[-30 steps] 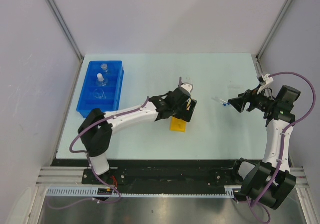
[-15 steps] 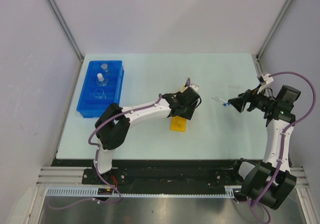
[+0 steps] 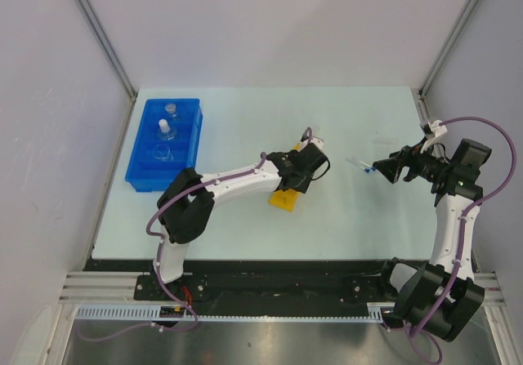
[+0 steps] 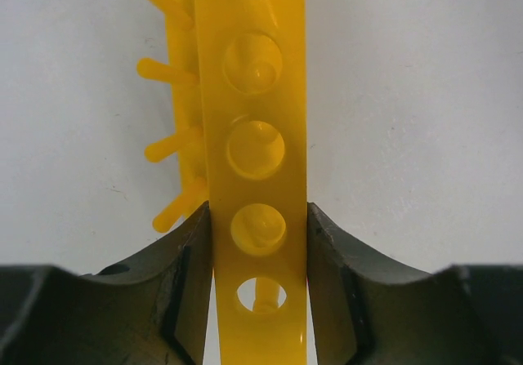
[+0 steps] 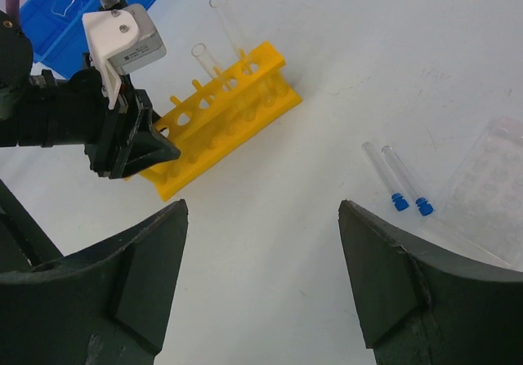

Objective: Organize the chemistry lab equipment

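The yellow tube rack will next swing to the left in the top view and turn slightly as my left gripper moves it.
My left gripper (image 4: 258,211) is shut on the yellow tube rack (image 4: 257,153), its jaws pressed against both long sides of the holed top plate. From above, the rack (image 3: 283,200) sits mid-table under the left gripper (image 3: 296,181). Two thin clear tubes (image 5: 229,30) stand in the rack (image 5: 225,124). Two blue-tipped tubes (image 5: 394,181) lie on the table beside a clear flat slide (image 5: 490,181). My right gripper (image 5: 262,206) hangs open above bare table, holding nothing. The blue tray (image 3: 135,169) at the far left holds small flasks (image 3: 164,128).
The blue-tipped tubes (image 3: 360,166) lie just left of the right gripper (image 3: 384,169). Aluminium frame posts and grey walls close in the table on the left, right and back. The tray's corner (image 5: 73,14) shows beyond the left arm in the right wrist view.
My left gripper has reached over the rack and closed on it. The rack has turned slightly and shifted left. The right arm has not moved.
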Motion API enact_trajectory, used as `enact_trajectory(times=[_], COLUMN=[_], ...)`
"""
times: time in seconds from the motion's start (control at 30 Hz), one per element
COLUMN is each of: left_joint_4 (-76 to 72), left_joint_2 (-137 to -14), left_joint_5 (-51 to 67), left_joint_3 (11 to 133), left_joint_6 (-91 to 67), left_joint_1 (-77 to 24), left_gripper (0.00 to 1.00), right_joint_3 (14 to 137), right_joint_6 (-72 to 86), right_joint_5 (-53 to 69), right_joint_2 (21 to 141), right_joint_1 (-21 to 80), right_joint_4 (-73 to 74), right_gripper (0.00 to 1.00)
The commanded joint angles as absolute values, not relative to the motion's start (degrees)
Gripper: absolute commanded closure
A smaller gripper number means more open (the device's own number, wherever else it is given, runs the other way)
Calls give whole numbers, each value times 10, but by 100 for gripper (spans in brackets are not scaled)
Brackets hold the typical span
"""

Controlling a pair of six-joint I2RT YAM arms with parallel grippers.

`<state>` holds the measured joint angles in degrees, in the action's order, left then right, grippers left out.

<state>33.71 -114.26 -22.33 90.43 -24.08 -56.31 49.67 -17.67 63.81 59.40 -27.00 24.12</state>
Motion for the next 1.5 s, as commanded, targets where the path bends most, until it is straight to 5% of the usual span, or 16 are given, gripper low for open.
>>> enact_trajectory(times=[0.0,0.67,1.13,1.47], left_joint_4=[338,261,231,233], left_joint_2=[-1105,-979,-976,-987], left_joint_5=[-273,-242,-194,-170], left_joint_3=[885,704,690,698], left_joint_6=[-227,-193,-142,-140], left_joint_1=[-550,-363,-224,-198], left_gripper=[59,60,60,40], right_joint_3=[498,499,499,498], right_joint_6=[-182,-184,-184,-185], right_joint_5=[643,643,642,639], right_joint_2=[585,586,588,588], right_joint_1=[-272,-272,-272,-272], right_joint_4=[236,236,237,236], right_gripper=[20,20,20,20])
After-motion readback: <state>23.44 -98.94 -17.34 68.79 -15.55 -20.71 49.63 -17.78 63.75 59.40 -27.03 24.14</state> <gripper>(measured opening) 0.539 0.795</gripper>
